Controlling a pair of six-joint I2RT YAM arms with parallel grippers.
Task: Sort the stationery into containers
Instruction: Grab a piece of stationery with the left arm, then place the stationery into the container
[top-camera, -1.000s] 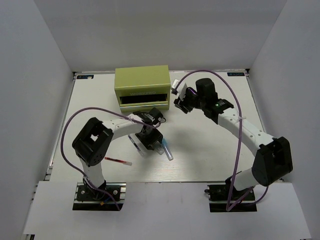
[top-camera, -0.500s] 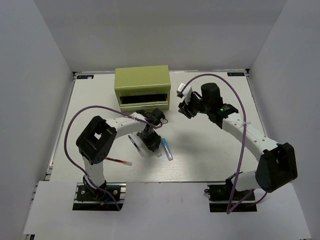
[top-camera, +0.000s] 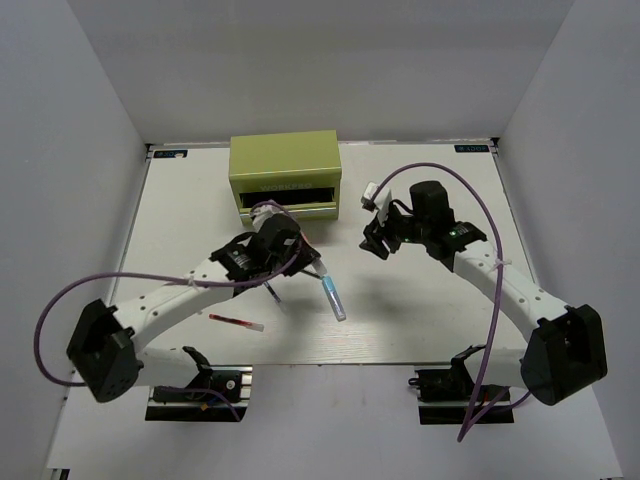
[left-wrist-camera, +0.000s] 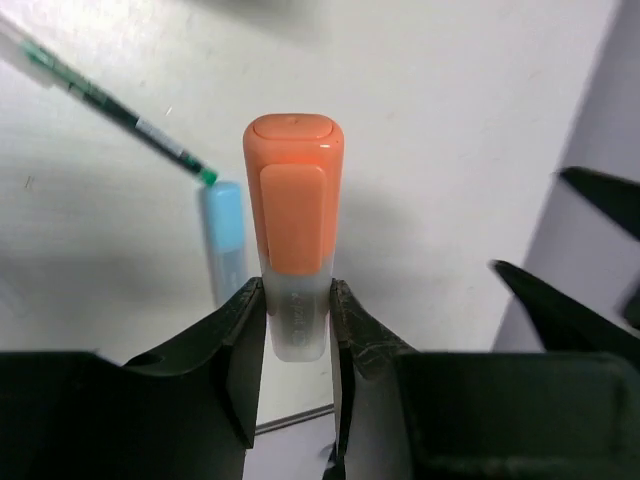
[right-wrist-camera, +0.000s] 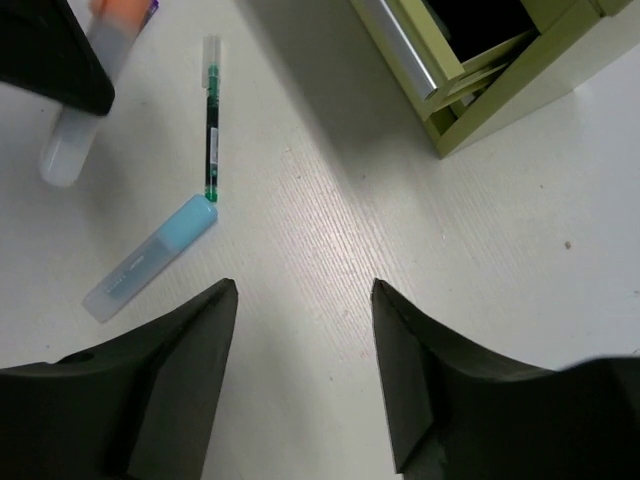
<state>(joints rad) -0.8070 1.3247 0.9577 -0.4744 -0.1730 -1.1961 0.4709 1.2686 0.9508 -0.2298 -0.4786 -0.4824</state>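
My left gripper will tilt toward the chest, whose front drawer is open, and move the orange-capped marker outward over the dark slot (top-camera: 291, 198).
My left gripper (left-wrist-camera: 295, 305) is shut on a stubby marker with an orange cap (left-wrist-camera: 292, 215), gripping its clear barrel above the table. From above, that gripper (top-camera: 302, 250) hangs just in front of the olive-green chest (top-camera: 285, 168). On the table under it lie a light-blue marker (top-camera: 333, 298) and a thin green pen (left-wrist-camera: 120, 108). My right gripper (right-wrist-camera: 303, 290) is open and empty over bare table, right of the blue marker (right-wrist-camera: 150, 258) and the green pen (right-wrist-camera: 211, 120). A thin red pen (top-camera: 237, 321) lies near the left arm.
The chest's front drawer (right-wrist-camera: 440, 60) stands open, its dark slot facing the arms. The right gripper (top-camera: 373, 238) hovers right of the chest's front corner. White walls close in the table on three sides.
The left gripper shut on the orange-capped marker and lifted it while the left arm stretched out. The right gripper drew back from the chest and began closing.
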